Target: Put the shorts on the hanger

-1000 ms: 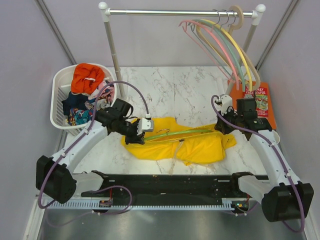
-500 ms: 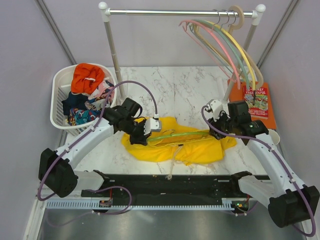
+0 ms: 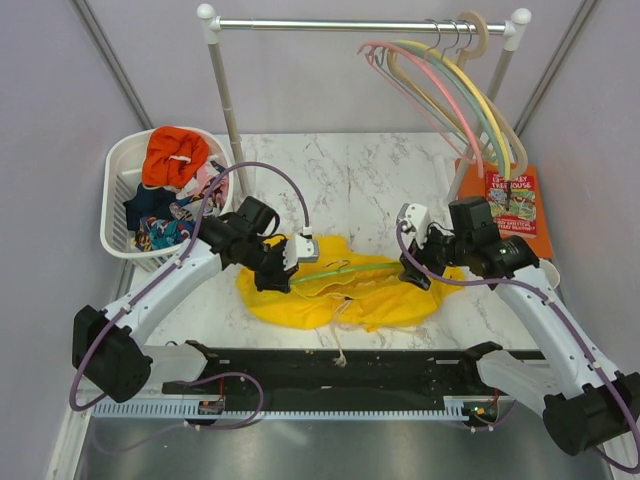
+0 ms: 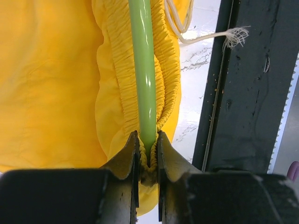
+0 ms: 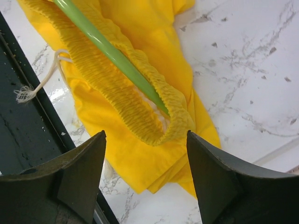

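I should move my right gripper along the hanger bar (image 4: 142, 70) toward my left gripper next, and then turn it onto the bar's bare middle.
The bright yellow shorts (image 3: 340, 295) lie crumpled on the marble table between my two arms. A light green hanger (image 3: 350, 268) bar runs through their elastic waistband (image 5: 119, 88). My left gripper (image 4: 147, 140) is shut on the hanger bar (image 4: 142, 70) together with the gathered waistband at its left end (image 3: 290, 275). My right gripper (image 5: 145, 140) stands open just above the waistband's right end (image 3: 415, 270), nothing between its fingers. The white drawstring (image 4: 205, 37) trails toward the black base rail.
A white basket (image 3: 125, 195) of mixed clothes stands at the left rear. A rack (image 3: 360, 25) at the back carries several coloured hangers (image 3: 460, 90). An orange book (image 3: 512, 200) lies at the right. The black base rail (image 3: 330, 365) runs along the near edge.
My right gripper has opened and let go of the hanger's right end, shifting left. The left gripper stayed nearly in place, still around the bar and waistband. The shorts bunched closer together.
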